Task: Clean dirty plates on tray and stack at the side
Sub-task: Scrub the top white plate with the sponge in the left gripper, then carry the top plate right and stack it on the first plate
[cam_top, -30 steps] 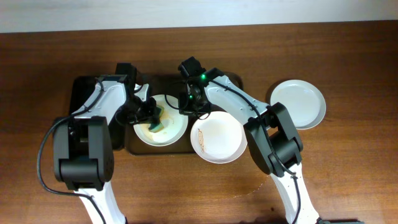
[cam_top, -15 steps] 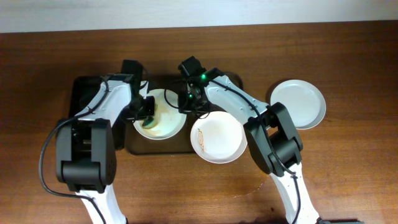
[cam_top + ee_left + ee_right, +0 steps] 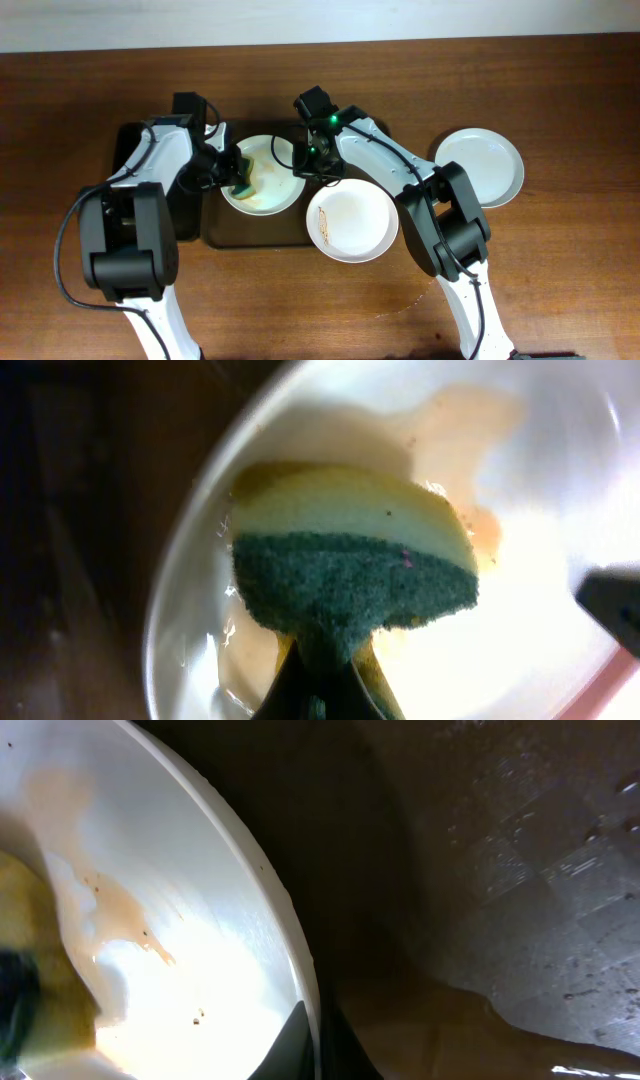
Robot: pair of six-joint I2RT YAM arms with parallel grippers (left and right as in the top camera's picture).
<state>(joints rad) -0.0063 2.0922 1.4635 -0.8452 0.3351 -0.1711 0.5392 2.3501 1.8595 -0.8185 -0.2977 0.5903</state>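
Note:
The third plate [image 3: 480,167], unstreaked, lies to the right in the overhead view, so next my right gripper will lift the held plate over it, then lower and release.
A white plate [image 3: 268,192] with brownish smears lies on the dark brown tray [image 3: 255,232]. My left gripper [image 3: 236,172] is shut on a green-and-yellow sponge [image 3: 350,565] pressed on the plate's left side [image 3: 560,610]. My right gripper [image 3: 303,168] is shut on the plate's right rim [image 3: 290,935]. A second plate [image 3: 352,222] with thin orange streaks overlaps the tray's right front corner. A third plate [image 3: 480,166], with no streaks that I can see, lies on the table at the right.
A smaller black tray [image 3: 132,150] sits left of the brown tray, under my left arm. The wooden table [image 3: 560,270] ends at a pale wall along the far side.
The sponge has moved from near the plate's middle to its left side. The plate has shifted slightly toward the far side. The right gripper still grips the rim.

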